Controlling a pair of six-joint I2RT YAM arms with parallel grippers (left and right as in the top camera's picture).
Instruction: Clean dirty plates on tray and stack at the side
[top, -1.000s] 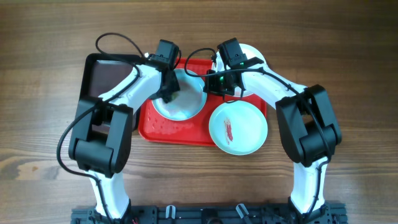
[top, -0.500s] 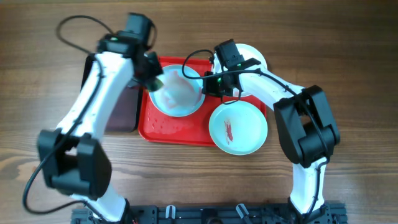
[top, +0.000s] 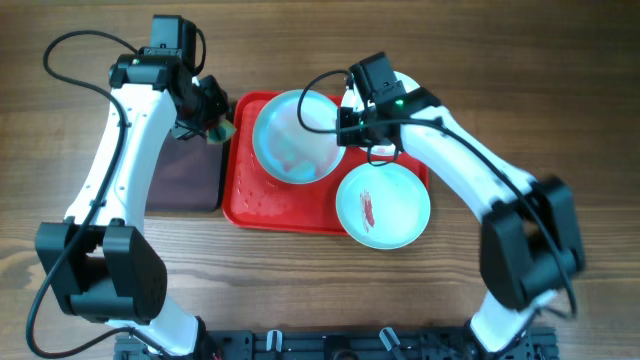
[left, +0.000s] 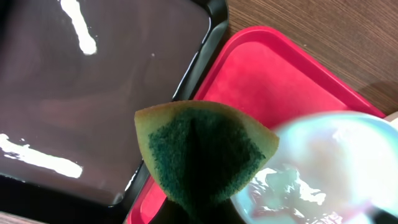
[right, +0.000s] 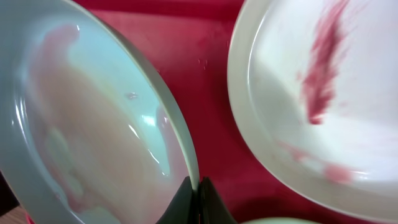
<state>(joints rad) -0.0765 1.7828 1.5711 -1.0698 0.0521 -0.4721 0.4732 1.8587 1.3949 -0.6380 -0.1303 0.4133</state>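
Note:
The right gripper lifts and turns next, then lowers to the red tray's front (top: 272, 196) beside the second mint-blue plate to release the rim, as that spot is bare.
My right gripper (top: 343, 125) (right: 198, 186) is shut on the rim of a pale mint-blue plate (top: 293, 137) (right: 93, 124) and holds it tilted above the red tray (top: 262, 205) (right: 205, 56). Faint pink traces remain on this plate. My left gripper (top: 212, 122) is shut on a green sponge (top: 220, 128) (left: 205, 152) at the gap between the black tray and the red tray (left: 267, 68). A second mint-blue plate (top: 384, 205) with a red smear lies at the tray's front right. A white plate (top: 405, 85) (right: 323, 93) with a red smear sits at the back right, mostly hidden under my right arm.
A smaller black tray (top: 180, 170) (left: 93, 93) lies just left of the red tray, its rim touching it. Wooden table (top: 560, 100) surrounds both trays. Cables loop over the back of the work area.
My left arm swung left and back with the sponge, off the mint-blue plate to the black tray's edge. My right gripper raised and tilted the plate.

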